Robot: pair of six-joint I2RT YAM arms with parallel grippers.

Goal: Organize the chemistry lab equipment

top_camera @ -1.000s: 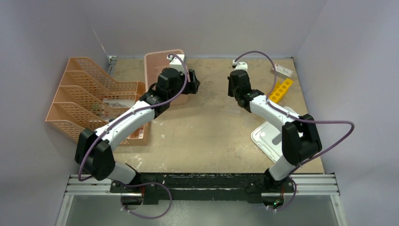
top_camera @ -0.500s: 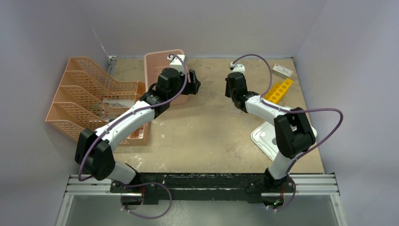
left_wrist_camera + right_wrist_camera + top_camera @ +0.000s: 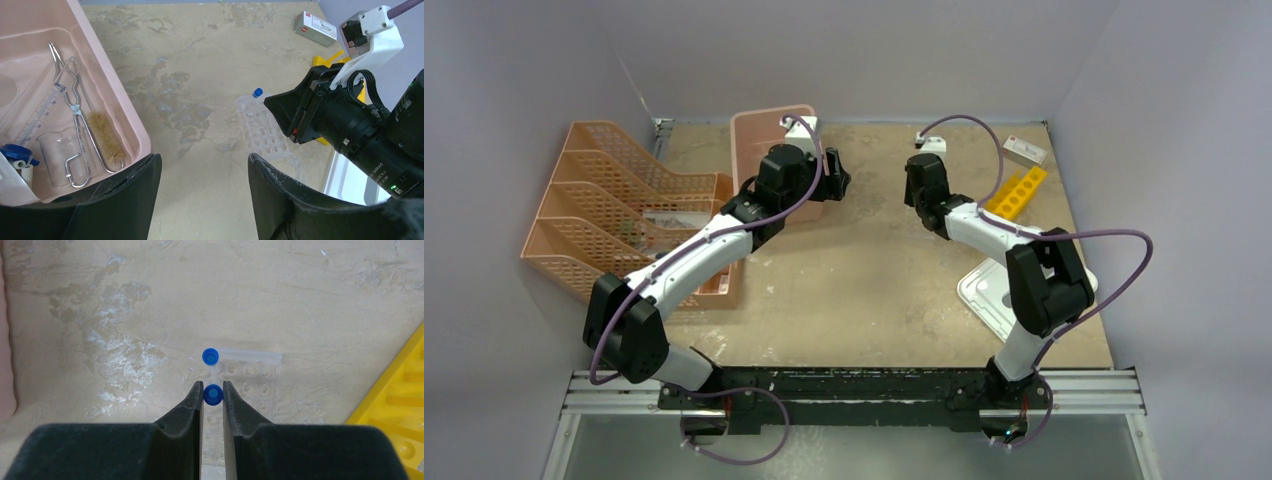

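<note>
I will next use my right gripper to lower the tube, which hangs over the clear rack, onto the rack's edge row, nearer than the standing tube.
My right gripper (image 3: 213, 389) is shut on a blue-capped clear tube (image 3: 213, 395), held upright over the clear rack (image 3: 252, 374). A second blue-capped tube (image 3: 210, 357) stands in that rack's far corner. The yellow holed rack (image 3: 397, 390) lies to the right. My left gripper (image 3: 202, 162) hangs open over bare table beside the pink bin (image 3: 117, 97). In the bin lie the metal scissor-tongs (image 3: 75, 107), the wire tube brush (image 3: 106, 137), the tiny glass beaker (image 3: 57, 152) and a graduated cylinder (image 3: 37, 117). In the top view both grippers, left (image 3: 836, 180) and right (image 3: 921, 185), face each other.
Orange mesh file trays (image 3: 614, 210) stand at the left. A white lid (image 3: 992, 292) lies at the right under my right arm. A small white box (image 3: 1024, 150) sits at the back right, beyond the yellow rack (image 3: 1020, 190).
My right arm has shifted a little to the left with its elbow drawn in, still holding the tube. The left arm has not moved.
</note>
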